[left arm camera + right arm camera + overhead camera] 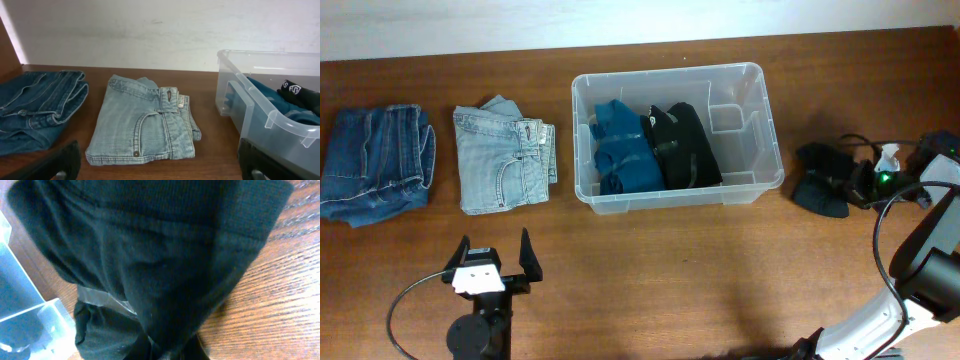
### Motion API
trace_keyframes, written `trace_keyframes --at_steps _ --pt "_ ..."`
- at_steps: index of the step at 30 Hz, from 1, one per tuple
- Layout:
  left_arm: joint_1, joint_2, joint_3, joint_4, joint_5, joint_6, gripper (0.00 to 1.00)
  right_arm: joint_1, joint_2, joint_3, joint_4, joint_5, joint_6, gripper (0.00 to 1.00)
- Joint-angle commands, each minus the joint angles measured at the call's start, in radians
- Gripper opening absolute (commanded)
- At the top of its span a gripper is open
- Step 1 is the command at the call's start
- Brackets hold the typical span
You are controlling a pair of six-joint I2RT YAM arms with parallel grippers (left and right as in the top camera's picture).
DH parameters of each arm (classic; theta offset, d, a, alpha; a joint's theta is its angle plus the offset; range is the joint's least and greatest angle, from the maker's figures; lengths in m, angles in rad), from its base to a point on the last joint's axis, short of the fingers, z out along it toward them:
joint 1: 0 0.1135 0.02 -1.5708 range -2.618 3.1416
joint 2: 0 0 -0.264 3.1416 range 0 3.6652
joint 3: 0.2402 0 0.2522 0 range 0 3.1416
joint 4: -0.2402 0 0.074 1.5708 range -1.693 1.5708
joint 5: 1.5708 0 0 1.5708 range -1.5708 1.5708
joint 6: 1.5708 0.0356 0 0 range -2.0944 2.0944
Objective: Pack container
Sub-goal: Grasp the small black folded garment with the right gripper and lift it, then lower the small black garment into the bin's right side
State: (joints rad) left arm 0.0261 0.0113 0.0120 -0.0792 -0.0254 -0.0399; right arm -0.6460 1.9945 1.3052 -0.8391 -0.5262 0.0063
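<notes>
Next, my right gripper should rise, carry the bunched cloth over the container's rim and lower to release it, as the container's end beside the folded black garment is bare.
The clear plastic container [582,140] stands at the table's middle back. It holds a folded blue garment [620,150] and a folded black garment [685,145] side by side; its right end is bare. It also shows in the left wrist view [270,120]. My right gripper [860,182] is to the container's right, shut on another black garment [823,180] that is held up off the table. That cloth [150,255] fills the right wrist view and hides the fingers. My left gripper [495,248] is open and empty near the front edge, its fingers wide apart [160,167].
Folded light-blue jeans [502,160] lie left of the container, straight ahead of the left gripper [145,122]. Folded dark-blue jeans [375,160] lie at the far left [35,110]. Cables trail by the right arm [895,215]. A pale wall stands behind the table.
</notes>
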Motion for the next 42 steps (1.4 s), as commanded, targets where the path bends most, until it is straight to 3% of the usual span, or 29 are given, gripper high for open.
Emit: trace_keyframes --at_steps 1,8,12,16,24,27,31,42 --pt "0.006 -0.005 -0.003 -0.004 0.007 0.018 0.99 0.003 0.005 0.101 -0.061 -0.066 0.011 0.04" --pt "0.006 -0.005 -0.003 -0.004 0.007 0.018 0.99 0.006 -0.031 0.404 -0.306 -0.266 -0.023 0.04" --pt "0.006 -0.005 -0.003 -0.004 0.007 0.018 0.99 0.039 -0.079 0.599 -0.483 -0.275 -0.132 0.04" --pt "0.006 -0.005 -0.003 -0.004 0.007 0.018 0.99 0.181 -0.112 0.766 -0.626 -0.229 -0.283 0.04" --pt "0.006 -0.005 -0.003 -0.004 0.007 0.018 0.99 0.541 -0.089 0.792 -0.588 0.058 -0.272 0.04" --pt "0.006 -0.005 -0.003 -0.004 0.007 0.018 0.99 0.637 -0.062 0.792 -0.542 0.161 -0.188 0.04" --pt "0.006 -0.005 -0.003 -0.004 0.007 0.018 0.99 0.686 -0.037 0.792 -0.51 0.201 -0.117 0.04" --pt "0.006 -0.005 -0.003 -0.004 0.007 0.018 0.99 0.72 0.094 0.771 -0.506 0.191 -0.102 0.04"
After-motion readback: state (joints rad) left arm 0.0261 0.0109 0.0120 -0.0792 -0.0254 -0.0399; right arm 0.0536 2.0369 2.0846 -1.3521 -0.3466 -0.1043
